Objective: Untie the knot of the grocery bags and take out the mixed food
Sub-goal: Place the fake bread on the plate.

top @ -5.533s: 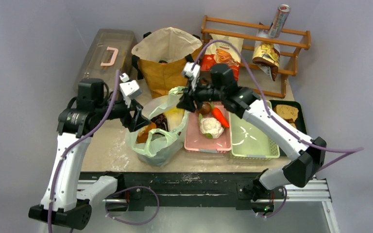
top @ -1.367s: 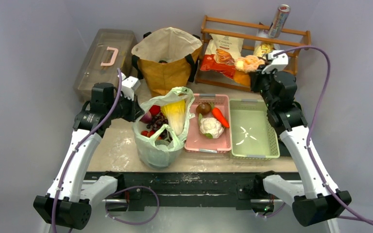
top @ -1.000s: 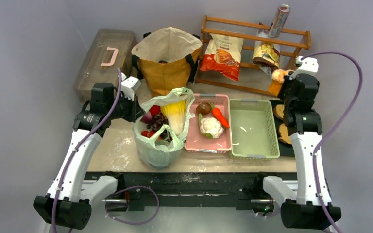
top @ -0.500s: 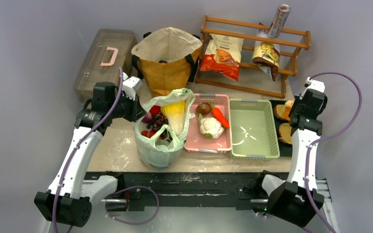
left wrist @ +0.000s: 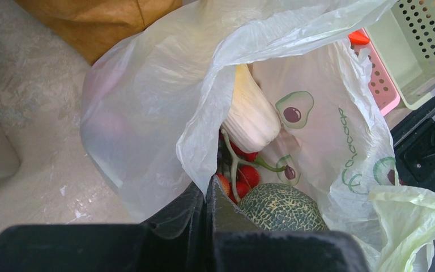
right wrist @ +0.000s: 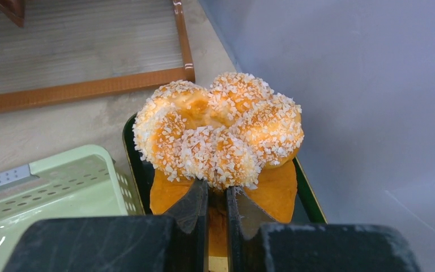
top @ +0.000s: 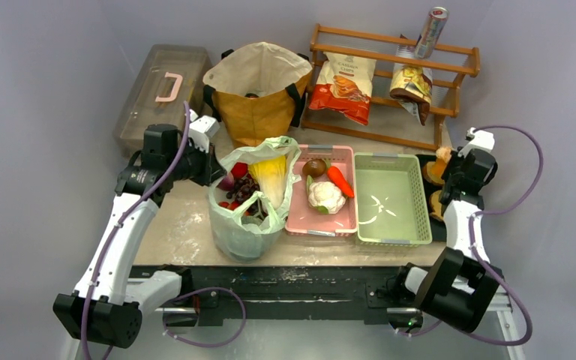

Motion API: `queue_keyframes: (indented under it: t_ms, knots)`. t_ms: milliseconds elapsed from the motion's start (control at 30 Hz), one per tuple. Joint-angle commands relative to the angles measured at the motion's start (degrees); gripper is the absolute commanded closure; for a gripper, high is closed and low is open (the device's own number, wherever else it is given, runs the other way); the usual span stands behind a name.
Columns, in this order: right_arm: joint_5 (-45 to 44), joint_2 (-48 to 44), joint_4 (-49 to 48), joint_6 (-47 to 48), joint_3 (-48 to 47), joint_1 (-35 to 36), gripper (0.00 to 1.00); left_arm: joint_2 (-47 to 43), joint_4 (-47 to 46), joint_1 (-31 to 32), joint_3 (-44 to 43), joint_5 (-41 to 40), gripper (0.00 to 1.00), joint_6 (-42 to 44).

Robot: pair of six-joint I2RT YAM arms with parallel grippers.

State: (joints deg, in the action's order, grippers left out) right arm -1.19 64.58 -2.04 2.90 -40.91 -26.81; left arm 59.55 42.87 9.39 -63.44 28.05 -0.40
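Note:
The bun [right wrist: 221,127] will next come down in my right gripper onto the bread slice at the far end of the dark tray.
The pale-green plastic bag [top: 244,229] stands with its mouth open at the table's front; no knot shows. My left gripper [top: 214,166] is shut on the bag's left rim [left wrist: 204,141], pinching the film between its fingertips. Inside lie a yellow-white cabbage [top: 270,178], dark grapes [top: 244,187], red fruits [left wrist: 243,175] and a green melon [left wrist: 280,207]. The mustard tote [top: 259,90] stands open behind it. My right gripper [right wrist: 217,190] is shut on a sugar-crusted bun [right wrist: 221,127], held low over the dark tray [right wrist: 137,170] at the far right.
A pink basket [top: 322,223] with carrot, cauliflower and mushroom sits beside the bag, and a green basket [top: 390,238] right of it. Bread slices [top: 436,202] lie in the dark tray. The wooden rack [top: 390,45] with chip bags and the lidded box [top: 161,86] stand at the back.
My right arm has swung from the bag's mouth to the far right with the bun and come down over the dark tray. The left gripper has closed on the rim.

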Motion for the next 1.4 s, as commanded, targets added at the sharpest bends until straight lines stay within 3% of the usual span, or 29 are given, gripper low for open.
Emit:
queue_keyframes:
  t_ms: [0, 267, 333, 533, 733, 867, 967, 1067, 1200, 1367]
  knots:
    - [3.2, 2.3, -16.2, 0.2, 2.7, -0.4, 1.0, 0.0, -0.9, -0.4, -3.3, -0.3, 1.0, 0.1]
    - [5.9, 6.9, -24.9, 2.3, 7.7, -0.9, 1.0, 0.1, -0.2, -0.4, -3.6, -1.5, 1.0, 2.3]
    - [5.1, 6.7, -24.7, 2.6, 8.7, -0.9, 0.84, 0.1, -0.2, -0.4, -3.6, -1.7, 1.0, 2.5]
    - [4.0, 3.9, -22.1, 3.5, 11.9, -1.4, 0.58, 0.1, -0.2, -0.4, -3.4, -1.4, 1.0, 2.6]
    - [4.1, -0.8, -14.8, 4.8, 13.1, -2.0, 0.24, 0.6, -0.2, -0.4, -4.0, -1.5, 1.0, 3.1]
    - [6.7, -5.8, -6.6, 6.6, 11.5, -2.0, 0.07, 0.7, -0.2, -0.5, -3.7, -1.3, 1.0, 2.9]
    - [9.6, -7.5, 6.8, 10.0, 7.3, -2.0, 0.01, 0.6, -0.3, -0.5, -3.5, -1.1, 1.0, 2.5]
    - [12.5, -7.5, 22.7, 14.6, 0.4, -2.1, 0.01, 0.6, -0.3, -0.5, -3.4, -1.0, 1.0, 2.3]
    - [19.6, -12.3, 36.3, 18.4, -6.0, -2.0, 0.01, 0.4, -1.0, -0.6, -2.5, -0.4, 1.0, 1.6]
    - [38.4, -15.6, 46.7, 19.0, -18.2, -1.7, 0.04, 0.4, -1.4, -0.6, -1.9, 0.2, 1.0, 1.3]
